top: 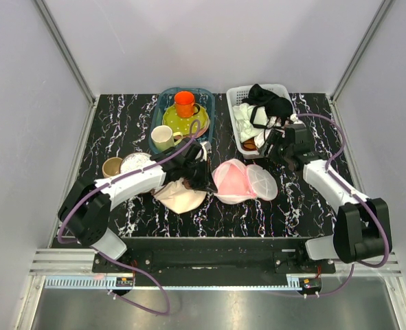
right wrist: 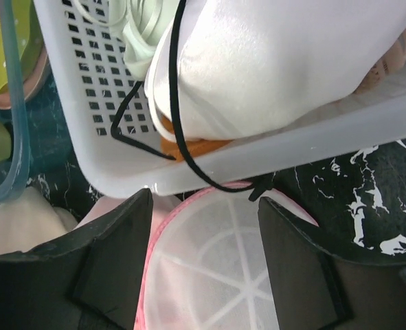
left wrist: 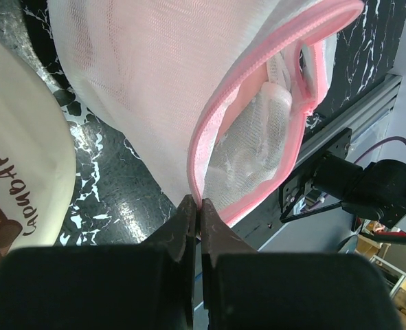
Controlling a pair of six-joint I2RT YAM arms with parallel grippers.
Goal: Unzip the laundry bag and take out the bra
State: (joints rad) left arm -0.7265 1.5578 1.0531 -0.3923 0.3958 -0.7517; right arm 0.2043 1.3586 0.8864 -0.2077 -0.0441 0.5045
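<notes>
The black strap hangs over the basket's rim, so my right gripper will next ease outward to the basket's near side and close on the low bend of the black strap (right wrist: 223, 187).
The laundry bag (top: 263, 183) lies mid-table, its white ribbed mesh half to the right and a light-pink rounded half (top: 229, 180) to the left. My left gripper (top: 209, 177) is shut on the bag's pink rim (left wrist: 209, 137), pinched at the fingertips (left wrist: 197, 206); the zip seam gapes and pink fabric shows through the mesh (left wrist: 141, 69). My right gripper (top: 275, 157) is open and empty, its jaws (right wrist: 203, 199) spread just above the ribbed mesh half (right wrist: 237, 261), beside the basket.
A white basket (top: 238, 146) of clothes stands at the back right, with its wall (right wrist: 271, 158) close in front of my right fingers. A blue tub (top: 163, 103) with an orange cup, plate and mug stands behind. A beige cap (left wrist: 17, 172) lies left of the bag, and a brown cup (top: 111, 166) and silver round item (top: 132, 162) lie further left.
</notes>
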